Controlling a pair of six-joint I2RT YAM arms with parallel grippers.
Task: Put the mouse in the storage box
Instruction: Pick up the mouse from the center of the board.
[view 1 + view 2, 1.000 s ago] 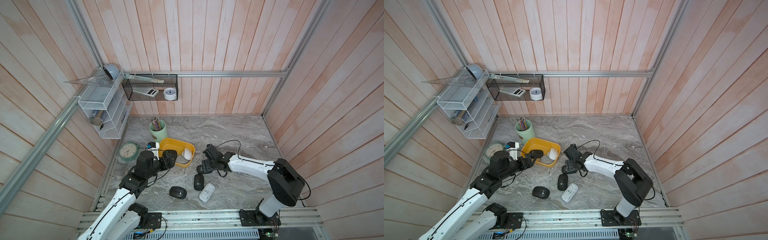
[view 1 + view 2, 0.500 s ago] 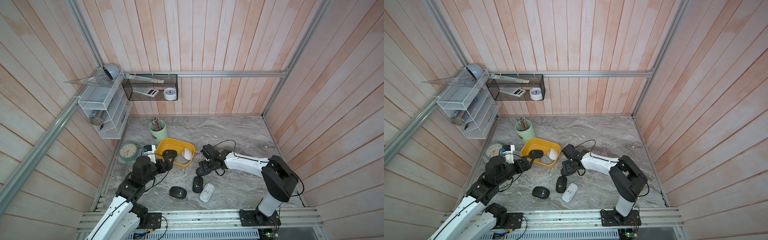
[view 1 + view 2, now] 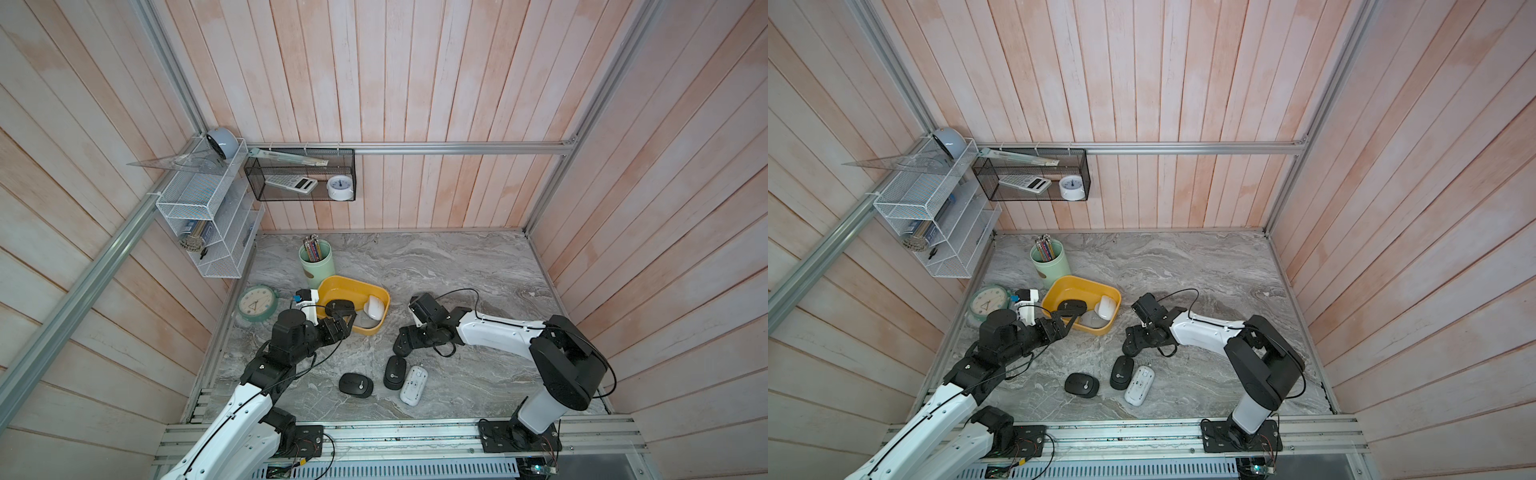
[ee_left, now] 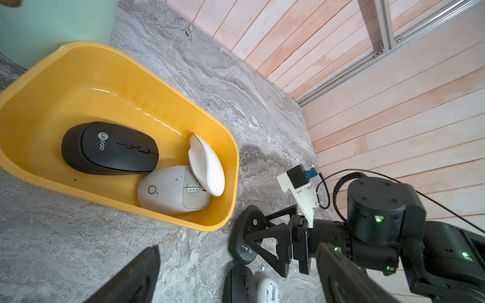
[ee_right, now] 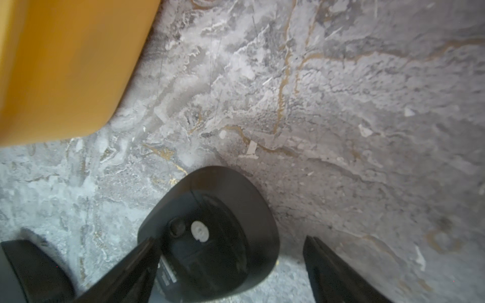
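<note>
The tipped black mouse (image 3: 401,345) stands between the fingers of my right gripper, off-centre against one finger. So I will next ease my right gripper toward the storage box (image 3: 332,283) and close its fingers across the mouse.
The storage box (image 3: 332,283) (image 4: 162,110) is a yellow bin left of the table's middle. It holds a black mouse (image 4: 110,148), a grey-white mouse (image 4: 168,190) and a white mouse (image 4: 207,165). My left gripper (image 3: 340,326) (image 4: 237,249) is open and empty just outside the box's near wall. My right gripper (image 3: 404,344) (image 5: 231,240) is open, low on the table right of the box. Another black mouse (image 5: 215,230) (image 4: 245,230) stands tipped on its edge between its fingers, one finger (image 5: 141,259) touching it and the other apart.
Two black mice (image 3: 355,384) (image 3: 395,372) and an upturned white mouse (image 3: 413,384) lie near the front edge. A green pencil cup (image 3: 316,259) and a green clock (image 3: 257,302) stand behind and left of the box. A white wire rack (image 3: 208,224) hangs on the left wall.
My left arm has barely moved at the box's near wall, jaws a little wider, leaving the black mouse inside. My right gripper's jaws have widened around the tipped black mouse.
</note>
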